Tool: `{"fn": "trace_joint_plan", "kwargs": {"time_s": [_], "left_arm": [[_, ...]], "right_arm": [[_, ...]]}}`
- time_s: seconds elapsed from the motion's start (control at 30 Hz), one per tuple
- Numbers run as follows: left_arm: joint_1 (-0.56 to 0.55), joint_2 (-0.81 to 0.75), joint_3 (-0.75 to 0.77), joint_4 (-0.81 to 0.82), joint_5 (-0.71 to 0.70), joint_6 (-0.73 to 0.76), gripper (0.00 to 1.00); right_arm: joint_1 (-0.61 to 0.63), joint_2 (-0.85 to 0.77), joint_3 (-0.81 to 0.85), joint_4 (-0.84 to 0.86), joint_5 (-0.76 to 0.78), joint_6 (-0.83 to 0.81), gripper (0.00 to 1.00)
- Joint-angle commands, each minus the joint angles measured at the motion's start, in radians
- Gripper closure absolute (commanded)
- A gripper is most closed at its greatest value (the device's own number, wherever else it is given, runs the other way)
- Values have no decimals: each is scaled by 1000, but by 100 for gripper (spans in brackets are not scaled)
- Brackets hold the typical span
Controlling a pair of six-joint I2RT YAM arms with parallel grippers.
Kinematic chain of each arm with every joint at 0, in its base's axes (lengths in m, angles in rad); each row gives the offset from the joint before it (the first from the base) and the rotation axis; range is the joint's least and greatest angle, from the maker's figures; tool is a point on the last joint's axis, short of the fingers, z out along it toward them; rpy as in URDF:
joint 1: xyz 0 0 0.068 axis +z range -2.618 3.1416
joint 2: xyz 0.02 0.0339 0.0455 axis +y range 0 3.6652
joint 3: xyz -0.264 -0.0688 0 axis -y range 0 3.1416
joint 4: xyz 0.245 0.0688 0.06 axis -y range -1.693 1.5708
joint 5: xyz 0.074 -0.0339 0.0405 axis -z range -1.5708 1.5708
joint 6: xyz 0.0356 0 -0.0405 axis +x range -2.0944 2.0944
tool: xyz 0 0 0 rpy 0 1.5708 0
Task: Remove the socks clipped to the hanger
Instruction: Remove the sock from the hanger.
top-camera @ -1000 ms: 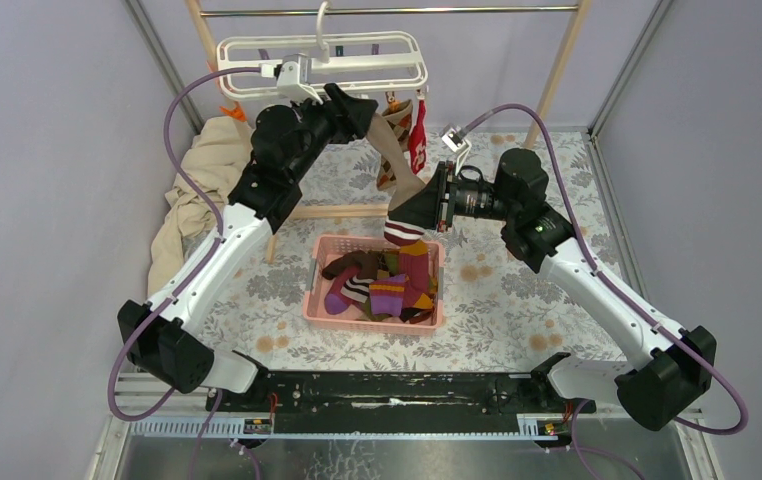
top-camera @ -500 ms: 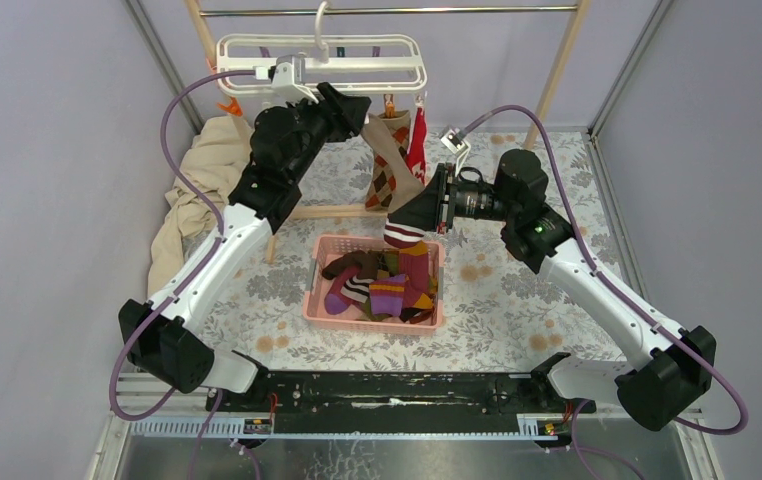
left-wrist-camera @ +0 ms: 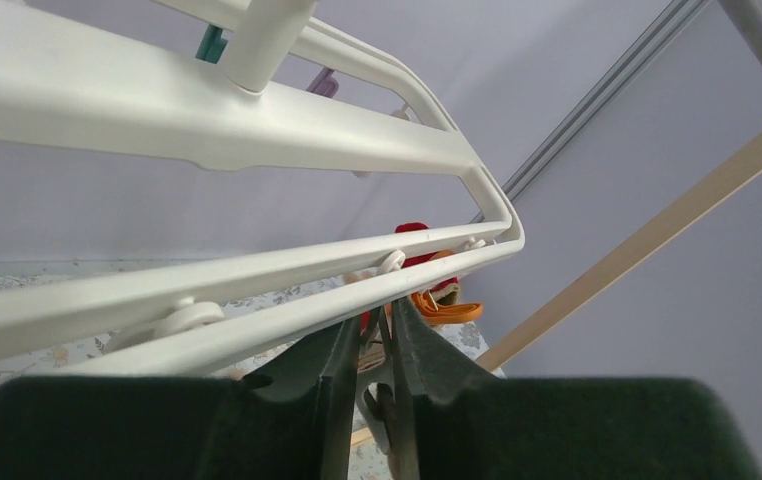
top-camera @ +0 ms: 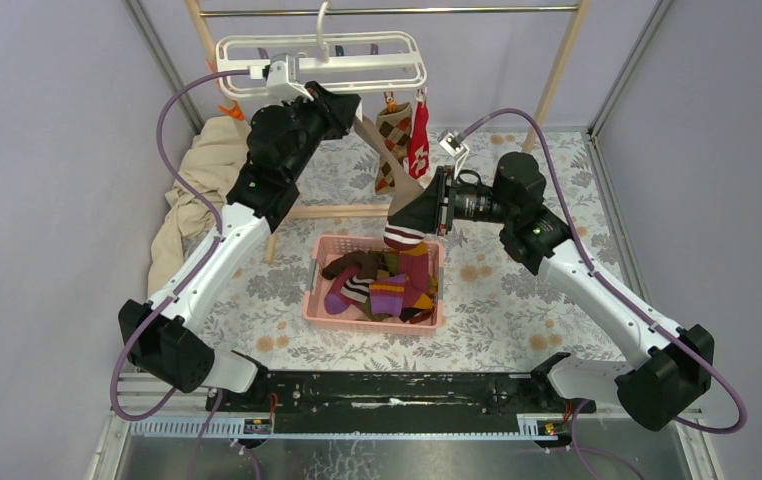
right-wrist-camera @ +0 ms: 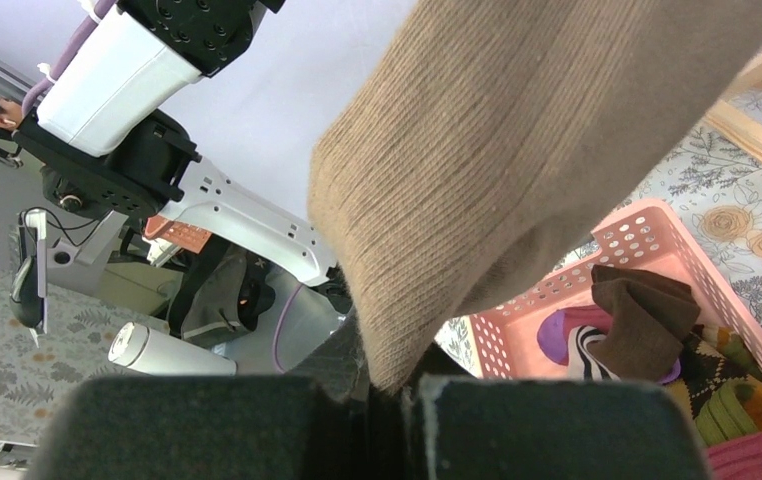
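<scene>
My right gripper draws the beige sock (top-camera: 385,160) down and back over the loose socks in the pink basket (top-camera: 371,322) next and releases it there, since other socks already lie inside.
The white hanger (top-camera: 322,62) hangs from the metal rail at the back. My left gripper (top-camera: 354,106) is right under its front bar, shut on a clip (left-wrist-camera: 377,340) there. A beige sock (top-camera: 385,160) runs taut from that clip down to my right gripper (top-camera: 409,214), which is shut on it; its maroon-and-white striped end (top-camera: 402,237) hangs over the pink basket (top-camera: 371,322). The sock fills the right wrist view (right-wrist-camera: 517,150). A brown argyle sock (top-camera: 390,140) and a red sock (top-camera: 418,140) still hang clipped on the hanger's right side.
The basket holds several loose socks (top-camera: 387,285). A beige cloth (top-camera: 197,190) lies at the left wall. The wooden rack's posts (top-camera: 557,70) and floor bar (top-camera: 337,211) stand behind the basket. An orange clip (left-wrist-camera: 444,310) dangles near my left fingers.
My left gripper has moved slightly left, closer under the hanger bar. The beige sock has pulled straighter, uncovering the argyle sock. My right gripper has barely moved.
</scene>
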Motion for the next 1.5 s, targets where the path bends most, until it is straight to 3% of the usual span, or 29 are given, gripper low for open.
{"fn": "trace_joint_plan", "kwargs": {"time_s": [0.0, 0.47, 0.53, 0.67, 0.93, 1.2, 1.47], "left_arm": [[10, 6, -8, 60, -15, 7, 79], [22, -8, -26, 57, -19, 4, 82], [26, -8, -27, 55, -12, -1, 67], [28, -3, -27, 53, 2, -11, 52], [30, -8, -11, 13, 10, -19, 40], [29, 24, 42, -52, 10, -33, 37], [30, 76, 94, -78, 47, -54, 48]], "right_arm": [[-5, -16, -6, 73, -45, 19, 100], [-6, -51, -56, -10, -83, -38, 100], [-5, -51, -58, -12, -83, -38, 100], [-5, -38, -49, -7, -85, -37, 100], [-5, -24, -27, -3, -77, -37, 100], [-5, -19, -18, 1, -73, -35, 100], [-5, -6, -13, 6, -72, -34, 100]]}}
